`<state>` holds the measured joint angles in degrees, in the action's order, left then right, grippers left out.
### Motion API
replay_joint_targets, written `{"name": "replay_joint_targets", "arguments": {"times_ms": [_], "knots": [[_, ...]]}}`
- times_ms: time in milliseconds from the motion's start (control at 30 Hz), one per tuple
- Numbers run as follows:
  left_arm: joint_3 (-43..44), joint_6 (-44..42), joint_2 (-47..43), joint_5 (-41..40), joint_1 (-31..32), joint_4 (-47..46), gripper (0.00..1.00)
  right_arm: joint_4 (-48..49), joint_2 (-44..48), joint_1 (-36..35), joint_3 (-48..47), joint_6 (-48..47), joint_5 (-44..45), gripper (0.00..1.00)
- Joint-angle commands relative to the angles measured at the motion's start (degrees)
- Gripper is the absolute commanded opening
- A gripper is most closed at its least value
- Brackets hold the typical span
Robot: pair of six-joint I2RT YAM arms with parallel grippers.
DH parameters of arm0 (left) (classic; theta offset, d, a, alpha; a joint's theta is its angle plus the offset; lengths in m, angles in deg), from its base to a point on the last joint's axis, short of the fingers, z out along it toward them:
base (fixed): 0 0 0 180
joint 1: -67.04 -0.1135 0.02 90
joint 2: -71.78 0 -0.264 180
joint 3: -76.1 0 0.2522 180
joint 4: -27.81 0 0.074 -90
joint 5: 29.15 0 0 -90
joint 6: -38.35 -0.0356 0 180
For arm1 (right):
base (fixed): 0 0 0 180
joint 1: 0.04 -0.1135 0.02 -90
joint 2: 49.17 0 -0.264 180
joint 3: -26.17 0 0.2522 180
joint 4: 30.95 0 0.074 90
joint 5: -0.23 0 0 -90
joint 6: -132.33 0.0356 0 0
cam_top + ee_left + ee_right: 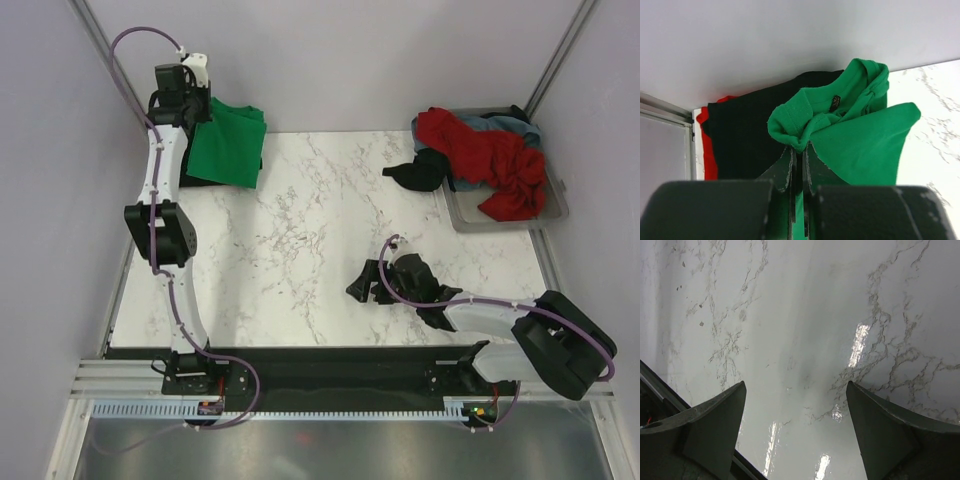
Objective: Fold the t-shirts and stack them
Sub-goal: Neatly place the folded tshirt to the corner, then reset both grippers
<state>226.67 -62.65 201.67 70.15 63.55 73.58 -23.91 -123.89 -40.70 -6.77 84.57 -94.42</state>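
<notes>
The black cloth is uncovered to the left in the top view, so I will gently move my left gripper there, over the flat black t-shirt (186,177) (747,135), and let go of the green t-shirt's edge.
At the table's far left corner my left gripper (197,105) is shut on a bunched fold of the bright green t-shirt (228,147). The left wrist view shows the jaws (801,148) pinching green cloth (865,135) near the collar. Under it lie a flat black t-shirt (747,135) and, lower still, a red edge (708,157). My right gripper (366,281) hovers open over bare marble at the near right. Nothing sits between its fingers (720,415). At the far right, a crumpled red t-shirt (492,157), a grey-blue one (508,125) and a black one (424,171) are heaped together.
A grey plastic tray (508,216) at the back right holds that heap, and the black cloth spills over its left rim onto the table. Grey walls close in the far and left sides. A black rail (330,365) runs along the near edge.
</notes>
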Motion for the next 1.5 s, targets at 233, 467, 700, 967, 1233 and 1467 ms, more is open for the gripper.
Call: {"name": "replay_joint_targets", "arguments": {"times_ms": [233, 467, 700, 967, 1233, 1467], "knots": [[5.9, 5.5, 8.7, -3.7, -6.0, -14.1, 0.02, -11.6, -4.6, -0.5, 1.7, -0.6, 0.9, 0.91], [5.8, 9.7, 14.7, -7.9, -6.6, -25.0, 0.99, -11.8, -4.8, -0.6, 1.3, -0.6, 1.2, 0.91], [0.8, 15.3, 5.4, -12.0, -6.0, -21.9, 1.0, -12.3, -4.6, -1.0, 1.1, -0.5, 1.8, 0.91], [-25.5, 21.5, -19.4, -14.6, -2.1, -18.3, 1.0, -13.1, -2.5, -2.5, 1.3, 0.1, 4.3, 0.9], [-50.5, 27.0, -46.3, 3.9, 0.2, -4.5, 1.0, -16.8, 4.8, -3.7, 2.3, 0.9, 7.5, 0.91], [-78.7, 25.9, -69.5, 7.0, 0.5, 1.0, 1.0, -29.9, 17.2, -4.9, -1.9, 2.6, 10.2, 0.92]]}}
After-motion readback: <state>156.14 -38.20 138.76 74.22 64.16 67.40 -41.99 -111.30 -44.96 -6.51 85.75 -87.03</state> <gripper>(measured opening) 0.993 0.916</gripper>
